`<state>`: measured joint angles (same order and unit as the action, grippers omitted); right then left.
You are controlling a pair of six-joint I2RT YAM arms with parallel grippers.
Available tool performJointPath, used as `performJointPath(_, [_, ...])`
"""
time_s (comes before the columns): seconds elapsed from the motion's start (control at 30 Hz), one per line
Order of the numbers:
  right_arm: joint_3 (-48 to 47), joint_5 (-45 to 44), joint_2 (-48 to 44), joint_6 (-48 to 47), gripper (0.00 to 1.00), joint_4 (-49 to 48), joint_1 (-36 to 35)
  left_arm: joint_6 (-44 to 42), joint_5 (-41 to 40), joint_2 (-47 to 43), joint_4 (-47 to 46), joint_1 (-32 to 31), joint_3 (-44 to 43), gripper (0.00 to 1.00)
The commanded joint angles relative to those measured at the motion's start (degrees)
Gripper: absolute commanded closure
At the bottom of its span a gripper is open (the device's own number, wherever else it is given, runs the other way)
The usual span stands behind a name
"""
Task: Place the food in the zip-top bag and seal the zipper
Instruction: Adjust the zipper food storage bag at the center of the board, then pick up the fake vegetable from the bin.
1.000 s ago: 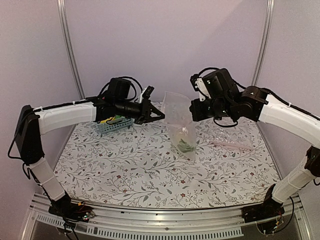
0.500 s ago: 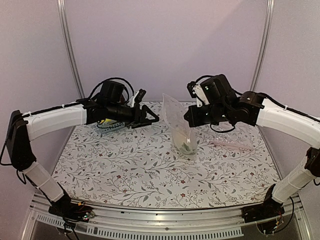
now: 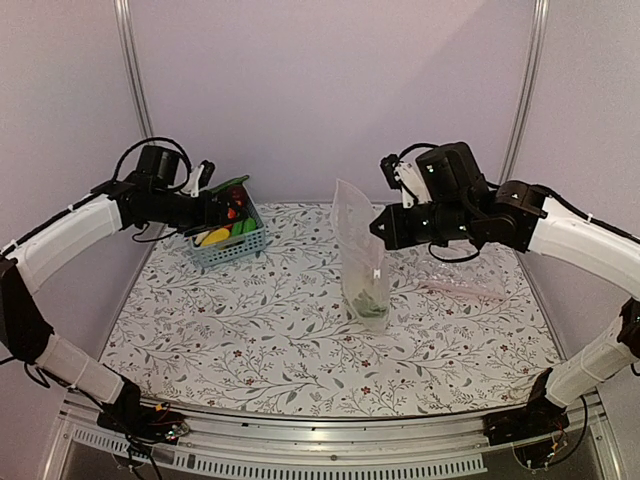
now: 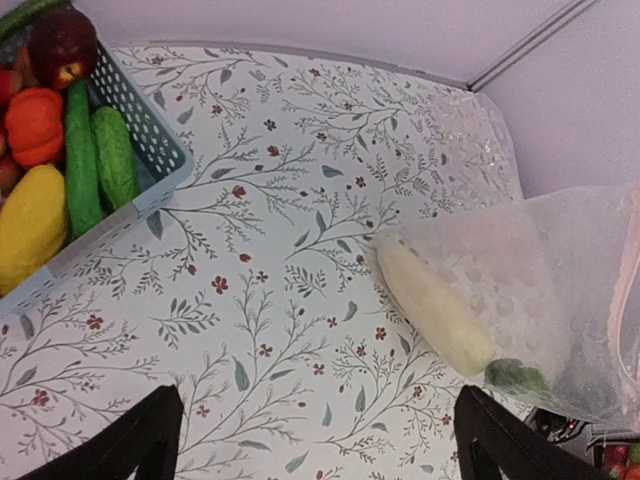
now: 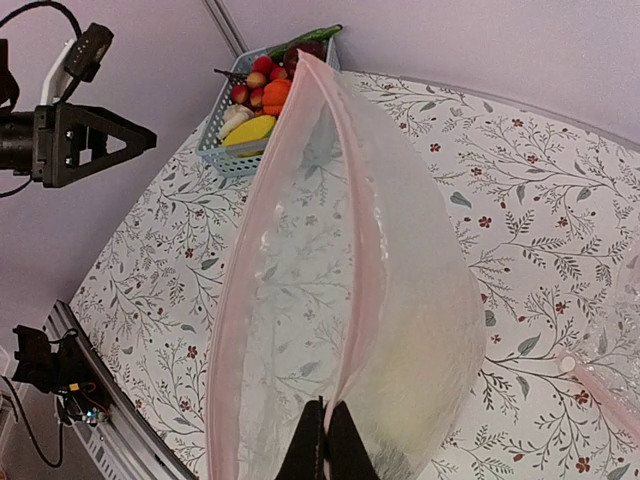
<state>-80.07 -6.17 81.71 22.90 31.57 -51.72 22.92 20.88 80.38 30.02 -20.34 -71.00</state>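
Observation:
My left gripper is to swing to the left in its wrist view and go down into the blue basket [image 4: 152,142] onto the orange piece [image 4: 35,128], because the top of the piece is uncovered.
The zip-top bag [image 3: 362,262] hangs upright over the middle of the table, its mouth gaping. My right gripper [image 5: 325,442] is shut on its pinkish zipper [image 5: 352,262] edge, also seen from above [image 3: 381,229]. A long cream-white vegetable [image 4: 432,305] lies inside the bag [image 4: 530,270]. The orange piece [image 4: 34,125] and the dark maroon piece [image 4: 62,44] sit in the blue basket [image 4: 152,142]. My left gripper [image 4: 320,448] is open and empty, hanging over the basket [image 3: 232,243] at the back left [image 3: 224,207].
The basket also holds two green cucumbers [image 4: 100,160], a yellow piece [image 4: 30,225] and small red fruits [image 5: 250,90]. A second clear bag [image 3: 466,290] lies flat on the cloth to the right. Purple walls close the back and sides.
My left gripper opened at the bag's mouth, then drew back left to the basket. The right gripper stayed shut on the bag, which still hangs at about the same height.

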Motion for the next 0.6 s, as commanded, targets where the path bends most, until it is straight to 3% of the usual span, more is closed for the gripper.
performJointPath(0.0, [1.55, 1.06, -1.25, -0.71, 1.00, -1.49, -0.12, -2.88, -0.24, 2.70, 4.25, 6.52, -0.73, 0.05])
performJointPath(0.1, [1.75, 1.23, -1.12, -1.31, 1.00, -1.62, -0.08, -1.17, 2.71, 6.14, 1.75, 10.58, -0.46, 0.05])
performJointPath(0.37, [1.93, 2.20, -0.72, -3.18, 1.00, -1.79, -0.13, -5.04, -10.05, 18.69, 3.65, 12.41, -7.69, 0.05])
performJointPath(0.57, [2.86, 2.55, -0.46, -3.97, 1.00, -2.75, -0.06, -7.05, -12.40, 26.63, 4.37, 12.46, -15.46, 0.12])
